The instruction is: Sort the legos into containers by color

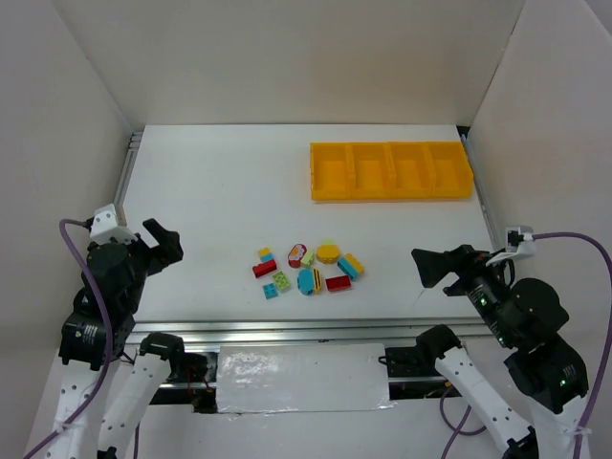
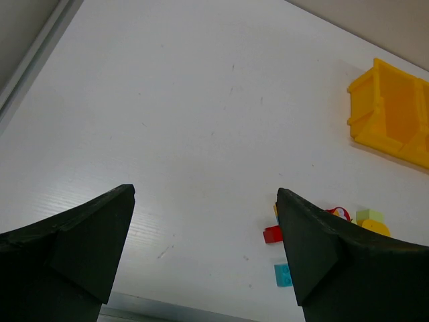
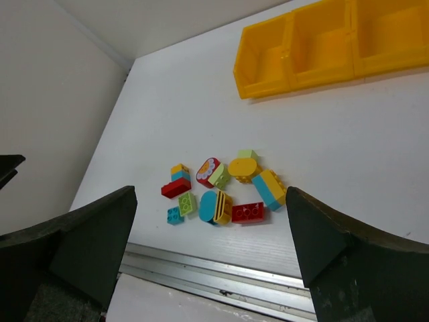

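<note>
The right gripper moves down and to the left in the top view astride the blue-yellow brick (image 1: 351, 266) (image 3: 270, 188) next. It is the nearest brick, below the gripper on that side.
The legos (image 1: 307, 268) lie in a loose cluster near the table's front middle: red, yellow, blue and light green bricks, some multicoloured. They also show in the right wrist view (image 3: 221, 188). The yellow tray of containers (image 1: 390, 171) sits at the back right, with nothing in the compartments that show; it also shows in the right wrist view (image 3: 322, 47). My left gripper (image 1: 163, 244) is open and empty, left of the legos. My right gripper (image 1: 435, 266) is open and empty, right of the legos. In the left wrist view a red brick (image 2: 271, 234) and a blue brick (image 2: 282, 274) show beside my right finger (image 2: 315, 255).
White walls enclose the table on the left, back and right. A metal rail (image 3: 214, 278) runs along the front edge, just before the legos. The tray's left end shows in the left wrist view (image 2: 392, 114).
</note>
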Controlling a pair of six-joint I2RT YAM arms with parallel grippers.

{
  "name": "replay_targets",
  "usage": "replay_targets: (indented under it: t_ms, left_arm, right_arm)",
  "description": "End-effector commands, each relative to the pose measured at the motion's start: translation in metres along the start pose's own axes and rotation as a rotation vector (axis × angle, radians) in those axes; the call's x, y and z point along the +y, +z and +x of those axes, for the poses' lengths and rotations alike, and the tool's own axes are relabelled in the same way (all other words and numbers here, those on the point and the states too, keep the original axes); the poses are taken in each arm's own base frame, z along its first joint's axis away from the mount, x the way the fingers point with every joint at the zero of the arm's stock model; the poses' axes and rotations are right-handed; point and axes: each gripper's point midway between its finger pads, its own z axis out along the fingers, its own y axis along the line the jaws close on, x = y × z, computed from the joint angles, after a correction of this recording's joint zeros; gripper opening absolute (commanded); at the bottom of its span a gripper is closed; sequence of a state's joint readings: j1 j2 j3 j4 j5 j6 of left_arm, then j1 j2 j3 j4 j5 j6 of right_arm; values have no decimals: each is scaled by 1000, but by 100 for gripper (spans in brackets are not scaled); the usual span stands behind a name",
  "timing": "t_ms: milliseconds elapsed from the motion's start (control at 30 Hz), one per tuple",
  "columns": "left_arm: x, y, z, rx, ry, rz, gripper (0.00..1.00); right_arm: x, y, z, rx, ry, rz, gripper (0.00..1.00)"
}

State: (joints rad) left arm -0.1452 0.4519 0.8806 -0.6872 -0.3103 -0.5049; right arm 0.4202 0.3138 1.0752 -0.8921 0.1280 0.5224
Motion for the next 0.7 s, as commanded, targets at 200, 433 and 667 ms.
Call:
replay_targets:
  t_ms: [200,433,667]
  left_arm:
    - [-5,1,-8,-33,-21,15,99]
    - [-10,6,-3,-7,-9,34,99]
    - [-13,10,2,22,0,37,99]
  right_arm:
    - [15,18,15,74,9,-75,100]
    - [18,76,87,386,40,-87,100]
    - [-20,154,113,426,-63,95,100]
